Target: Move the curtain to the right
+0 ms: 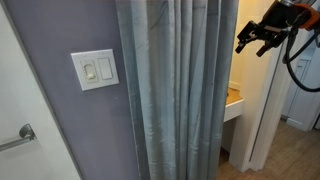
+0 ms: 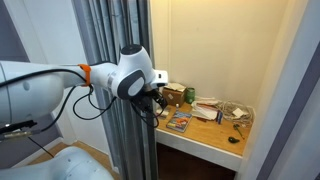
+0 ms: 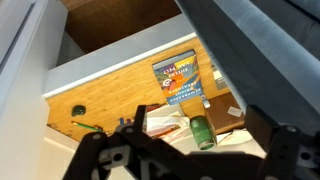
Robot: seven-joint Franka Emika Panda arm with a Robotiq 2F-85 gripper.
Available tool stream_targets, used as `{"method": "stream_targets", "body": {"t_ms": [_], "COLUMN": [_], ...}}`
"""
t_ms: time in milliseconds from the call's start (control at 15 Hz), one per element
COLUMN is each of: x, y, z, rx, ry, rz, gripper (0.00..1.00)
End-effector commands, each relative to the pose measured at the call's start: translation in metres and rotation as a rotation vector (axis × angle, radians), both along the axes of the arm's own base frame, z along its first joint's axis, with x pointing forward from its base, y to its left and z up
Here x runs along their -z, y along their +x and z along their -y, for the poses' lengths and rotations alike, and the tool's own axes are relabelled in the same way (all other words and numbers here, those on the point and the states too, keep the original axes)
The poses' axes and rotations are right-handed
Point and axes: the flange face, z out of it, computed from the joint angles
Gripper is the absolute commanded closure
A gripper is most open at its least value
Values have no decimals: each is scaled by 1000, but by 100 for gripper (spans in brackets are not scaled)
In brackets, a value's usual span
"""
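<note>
I will move my gripper to the right in the wrist view and close it on the curtain's edge (image 1: 233,42), because the edge of the curtain still hangs outside my open fingers on that side.
The curtain (image 1: 175,90) is grey-blue, pleated and floor-length, and hangs across the middle of an exterior view. In an exterior view it (image 2: 110,30) hangs behind the arm, and in the wrist view it (image 3: 262,42) fills the upper right. My gripper (image 1: 262,38) is open and empty. It hovers high, just past the curtain's right edge and apart from the fabric. In an exterior view the gripper (image 2: 150,106) sits beside the curtain's edge, in front of the alcove. In the wrist view its fingers (image 3: 185,142) spread wide over a shelf.
A white light switch plate (image 1: 95,70) is on the lavender-grey wall left of the curtain, with a door handle (image 1: 18,138) lower left. Behind the curtain a wooden shelf (image 2: 205,132) holds a book (image 3: 178,78), a green can (image 3: 202,132) and papers. A white door frame (image 1: 262,115) stands at the right.
</note>
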Motion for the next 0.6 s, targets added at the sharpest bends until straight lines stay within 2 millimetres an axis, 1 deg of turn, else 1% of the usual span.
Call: {"method": "stream_targets", "body": {"t_ms": [0, 200, 533], "x": [6, 10, 8], "y": [11, 13, 20], "z": [5, 9, 1], "rx": [-51, -88, -165], "ry": [68, 94, 107], "rz": [6, 6, 54], "gripper": [0, 0, 0]}}
